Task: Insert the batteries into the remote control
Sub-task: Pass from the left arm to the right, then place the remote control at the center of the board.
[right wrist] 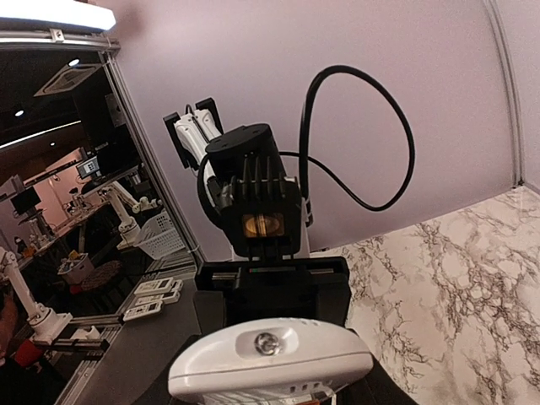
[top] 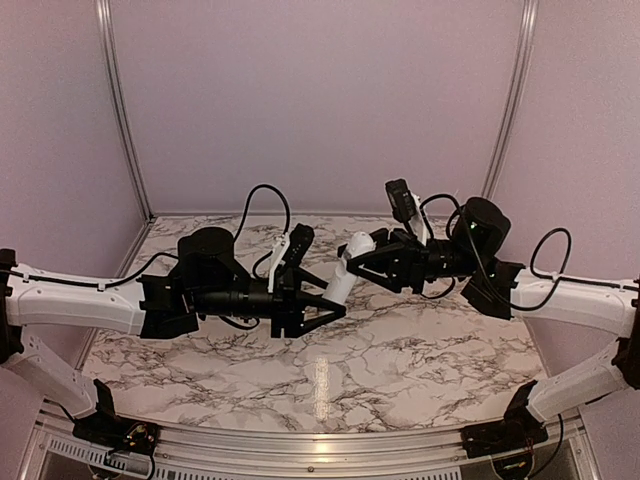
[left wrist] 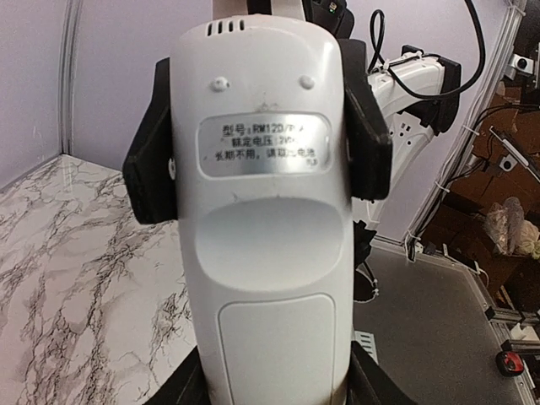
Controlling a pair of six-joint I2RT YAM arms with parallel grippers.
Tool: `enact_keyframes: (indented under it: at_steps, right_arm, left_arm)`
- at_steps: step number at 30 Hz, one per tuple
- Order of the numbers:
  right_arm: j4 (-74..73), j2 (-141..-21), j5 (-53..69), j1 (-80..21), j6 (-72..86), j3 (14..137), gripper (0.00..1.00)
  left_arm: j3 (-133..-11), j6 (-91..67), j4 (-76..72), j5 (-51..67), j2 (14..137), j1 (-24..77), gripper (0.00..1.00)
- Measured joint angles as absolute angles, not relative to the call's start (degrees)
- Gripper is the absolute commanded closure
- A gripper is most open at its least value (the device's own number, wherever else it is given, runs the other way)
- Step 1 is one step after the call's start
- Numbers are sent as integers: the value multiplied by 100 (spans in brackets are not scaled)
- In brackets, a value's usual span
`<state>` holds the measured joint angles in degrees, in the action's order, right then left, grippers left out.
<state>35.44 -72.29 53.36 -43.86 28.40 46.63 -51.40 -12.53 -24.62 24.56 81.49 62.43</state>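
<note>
Clear marble tabletop lies below my right gripper to its left in the top view. My right gripper needs to lower that way next, tilting downward, to release the remote.
The white remote control [top: 343, 277] hangs in mid-air above the table's middle, held between both arms. In the left wrist view its back [left wrist: 261, 211] faces the camera, with a silver label and a closed battery cover [left wrist: 278, 346]. My left gripper [left wrist: 274, 390] is shut on its lower end. My right gripper [left wrist: 257, 143] clamps its upper part, one black finger [left wrist: 152, 169] on each side. In the right wrist view the remote's top end [right wrist: 270, 359] with its small lens sits between my right gripper's jaws [right wrist: 270, 395]. No batteries are in view.
The marble tabletop [top: 400, 360] lies below both arms. Purple walls [top: 320, 100] close the back and sides, with aluminium posts [top: 120, 110] at the corners. A black cable [right wrist: 371, 135] loops over the left arm's wrist.
</note>
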Motion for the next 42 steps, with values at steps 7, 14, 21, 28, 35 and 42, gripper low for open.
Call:
enact_keyframes:
  at_steps: [7,14,21,28,35,42]
  right_arm:
    - [3531,-7325,5352,-4388,2825,4751,88]
    - [2808,-7426,5334,-4348,2744,5068,92]
    - [755,-7854,4670,-4257,1951,5909,93]
    - [-1588,-8882,3511,-4351,1083,6901,91]
    - [-3472,-10119,2211,-4779,458,8025,90]
    - [-4742,-11207,1111,-5295,139,9131,89]
  left_arm:
    - [-4969,-1385,-2655,2351,8053,6202,37]
    - [-4652,-1636,-2856,2303,7677,5857,2]
    - [-4117,-1890,-2751,1479,6785,5448,1]
    - [-4021,-2582,-1859,123,6523,4663,1]
    - [-4023,-3114,-860,-685,6602,4257,1]
    - [-4025,-3317,-381,-823,6871,4053,1]
